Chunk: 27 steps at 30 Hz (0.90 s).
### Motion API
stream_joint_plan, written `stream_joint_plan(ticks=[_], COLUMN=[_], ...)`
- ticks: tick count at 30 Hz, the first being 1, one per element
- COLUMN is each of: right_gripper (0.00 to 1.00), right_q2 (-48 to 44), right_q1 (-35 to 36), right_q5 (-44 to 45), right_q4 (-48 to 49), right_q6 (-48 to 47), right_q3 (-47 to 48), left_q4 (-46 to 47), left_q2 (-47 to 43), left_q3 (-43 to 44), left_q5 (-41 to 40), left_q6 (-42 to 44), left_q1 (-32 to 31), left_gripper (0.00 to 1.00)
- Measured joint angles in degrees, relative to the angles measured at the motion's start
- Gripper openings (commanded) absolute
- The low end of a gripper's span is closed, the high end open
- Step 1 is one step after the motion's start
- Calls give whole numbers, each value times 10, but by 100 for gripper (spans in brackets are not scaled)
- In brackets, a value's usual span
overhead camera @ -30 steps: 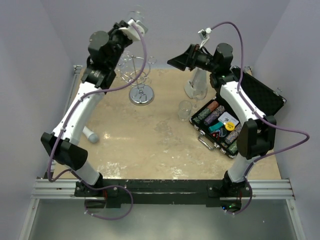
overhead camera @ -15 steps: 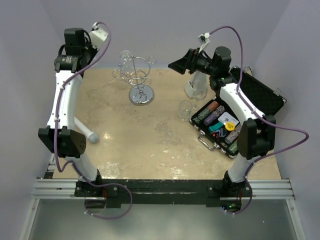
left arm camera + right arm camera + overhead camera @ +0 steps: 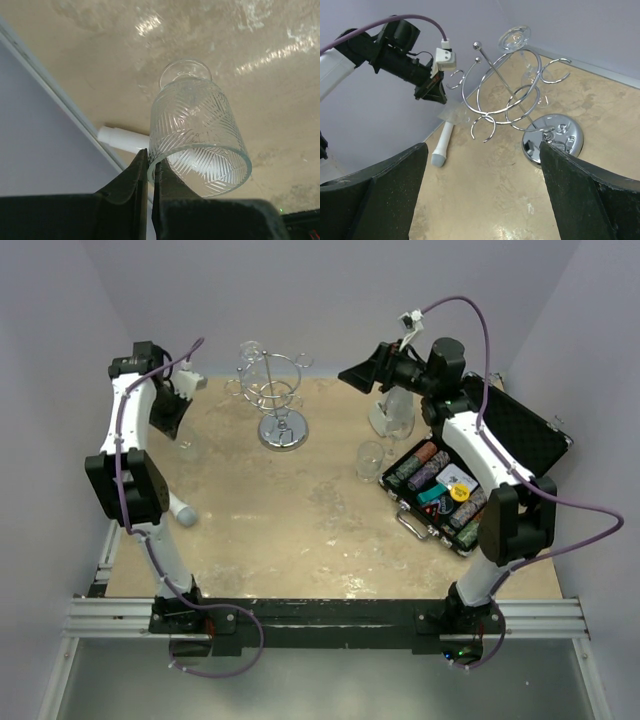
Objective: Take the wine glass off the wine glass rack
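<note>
My left gripper lowers the glass foot-first, to the left in the top view, and releases the glass's rim next, since bare tabletop [image 3: 167, 462] [image 3: 140, 104] beside the white cylinder lies below.
My left gripper [image 3: 150, 167] is shut on the rim of a cut-pattern wine glass [image 3: 197, 132], one finger inside the bowl and one outside. The glass hangs tilted, foot pointing down at the table. In the top view this gripper [image 3: 181, 428] holds the wine glass [image 3: 187, 448] low by the table's left edge, well left of the wine glass rack [image 3: 274, 390]. The chrome rack [image 3: 505, 95] carries another glass [image 3: 522, 60] upside down on its far side. My right gripper [image 3: 482, 200] [image 3: 352, 372] is open and empty, raised to the right of the rack.
A white cylinder [image 3: 181, 510] lies near the left edge, close under the held glass [image 3: 122, 139]. On the right stand a grey metronome [image 3: 392, 412], a small clear cup [image 3: 371, 458] and an open case of poker chips [image 3: 450, 490]. A metal rail [image 3: 108, 540] borders the left side.
My left arm swung from high over the rack out to the left and down, carrying the wine glass to the table's left edge. The right arm barely moved.
</note>
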Motion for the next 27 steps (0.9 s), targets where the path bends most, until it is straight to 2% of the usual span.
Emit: stream_joint_plan(ticks=[4,14,27], right_gripper=[98,99,99], right_q2=[-12,-17,-17], right_q1=[0,0,0], right_q5=[1,2,11], right_q4=[0,1,1], right_q6=[-4,-12,-13], right_q3=[-16,-25,-27], left_q4=[-34,-35,-35], left_q2=[11,35,65], left_q3=[-9,-9,-2], left_q5=[4,-26,-45], left_q6=[3,7,18], left_q1=[2,18,85], left_gripper=[0,0,0])
